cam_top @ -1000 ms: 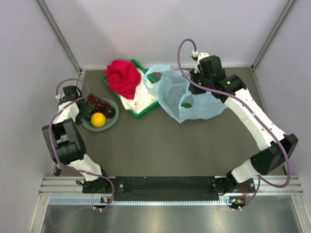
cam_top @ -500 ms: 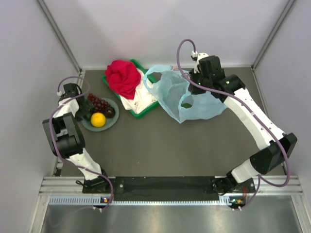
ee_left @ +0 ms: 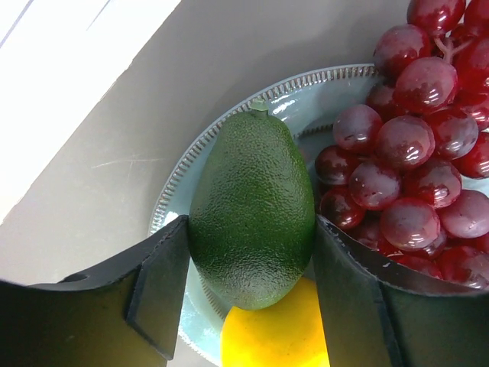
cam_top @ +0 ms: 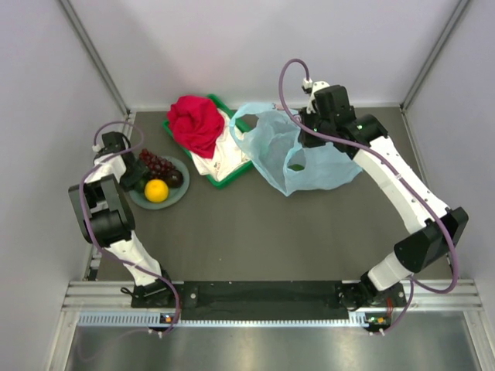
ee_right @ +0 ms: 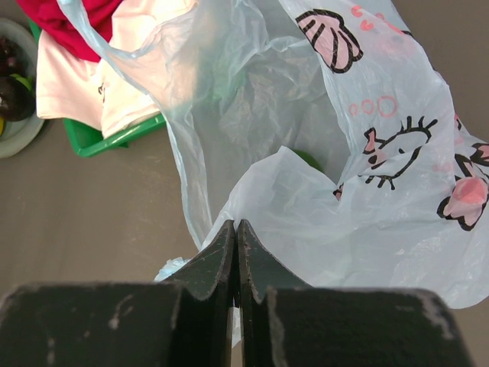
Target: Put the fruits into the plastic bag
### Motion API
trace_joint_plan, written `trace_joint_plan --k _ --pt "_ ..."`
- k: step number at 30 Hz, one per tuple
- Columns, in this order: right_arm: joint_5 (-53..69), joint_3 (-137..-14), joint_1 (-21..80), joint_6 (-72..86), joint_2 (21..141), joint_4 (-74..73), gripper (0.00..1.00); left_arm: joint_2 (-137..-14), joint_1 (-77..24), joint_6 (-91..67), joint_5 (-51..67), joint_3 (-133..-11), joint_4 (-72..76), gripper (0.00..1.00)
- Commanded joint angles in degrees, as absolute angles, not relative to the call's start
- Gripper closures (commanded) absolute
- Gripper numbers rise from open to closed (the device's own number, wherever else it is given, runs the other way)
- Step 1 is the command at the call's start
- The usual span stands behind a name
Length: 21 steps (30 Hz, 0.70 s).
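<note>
My left gripper lifts the dark green fruit, crosses the tray and releases it down inside the bag's opening (cam_top: 274,145) next, since my right gripper keeps the bag's edge raised.
A grey-green plate (cam_top: 179,197) at the left holds the orange-yellow citrus (cam_top: 156,190), the dark red grapes (cam_top: 157,164) and a dark round fruit (cam_top: 175,178). My left gripper (cam_top: 133,176) is at the plate's left side. In the left wrist view its fingers press both sides of the dark green fruit (ee_left: 252,214), which lies on the plate (ee_left: 183,176) beside the grapes (ee_left: 412,153) and above the citrus (ee_left: 275,336). My right gripper (cam_top: 303,133) is shut on the top edge of the light-blue plastic bag (cam_top: 325,166) and holds it up. A green fruit (ee_right: 309,159) shows inside the bag (ee_right: 306,214).
A green tray (cam_top: 232,176) with a red cloth (cam_top: 195,122) and white cloths stands between the plate and the bag, touching the bag's left handle. Grey walls close in on the left, the back and the right.
My left arm has shifted and the gripper has settled in at the plate's left side. My right gripper has moved slightly left, still holding the bag's edge.
</note>
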<state>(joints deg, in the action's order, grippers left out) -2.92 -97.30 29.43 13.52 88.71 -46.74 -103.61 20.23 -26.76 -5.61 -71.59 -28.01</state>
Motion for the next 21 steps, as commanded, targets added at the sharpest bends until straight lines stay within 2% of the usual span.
trace_joint_plan --k 1,8,21 --pt "-2.9 -100.5 28.9 13.0 89.5 -45.6 1.0 -103.9 20.9 -25.8 -7.1 -72.8 -26.6 0.46" --pt "-2.6 -101.2 28.9 12.9 89.9 -45.6 1.0 -100.7 21.2 -26.0 -11.6 -71.5 -27.8 0.64" --pt "-1.8 -101.8 28.9 12.6 90.4 -45.6 1.0 -90.6 21.3 -26.8 -17.2 -68.2 -27.0 0.68"
